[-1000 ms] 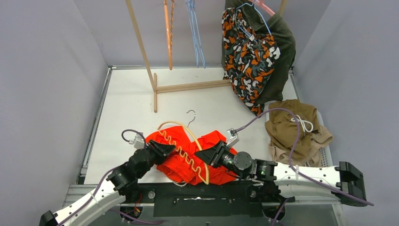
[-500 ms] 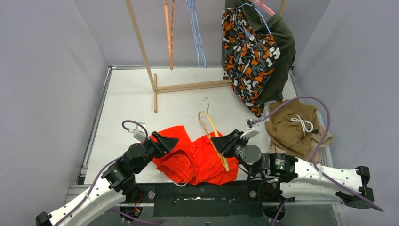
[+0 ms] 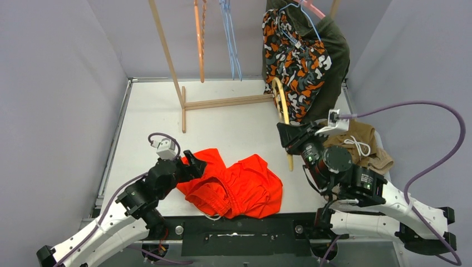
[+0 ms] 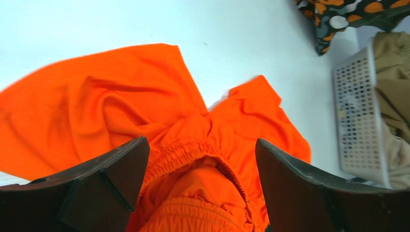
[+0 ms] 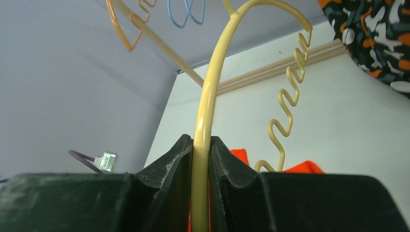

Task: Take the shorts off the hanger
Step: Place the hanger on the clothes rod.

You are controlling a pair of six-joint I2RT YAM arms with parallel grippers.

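Observation:
The shorts already lie off the cream hanger [image 3: 281,103], so my right gripper will next move it up and outward to the gap beside the blue hangers and release it.
The bright orange-red shorts [image 3: 236,188] lie crumpled on the table near the front, free of any hanger. My left gripper [image 3: 195,164] is open at their left edge; in the left wrist view [image 4: 203,162] its jaws stand wide apart over the elastic waistband [image 4: 193,145]. My right gripper [image 3: 290,134] is shut on a cream hanger [image 3: 281,103] and holds it upright above the table, right of the shorts. The right wrist view shows the hanger's rod [image 5: 208,92] pinched between the jaws [image 5: 201,145]. Camouflage shorts [image 3: 292,61] and dark green shorts [image 3: 335,50] hang on the rack.
A wooden rack [image 3: 167,53] with a base bar [image 3: 228,102] stands at the back, with empty orange [image 3: 198,39] and blue [image 3: 231,39] hangers. A white basket [image 4: 355,116] at the right holds brown shorts with a white drawstring [image 3: 356,142] and beige cloth [image 3: 339,178].
My right gripper has moved the cream hanger away from above the orange-red shorts and carried it up and back to the right. The shorts have stayed lying on the table. My left gripper has opened and risen a little.

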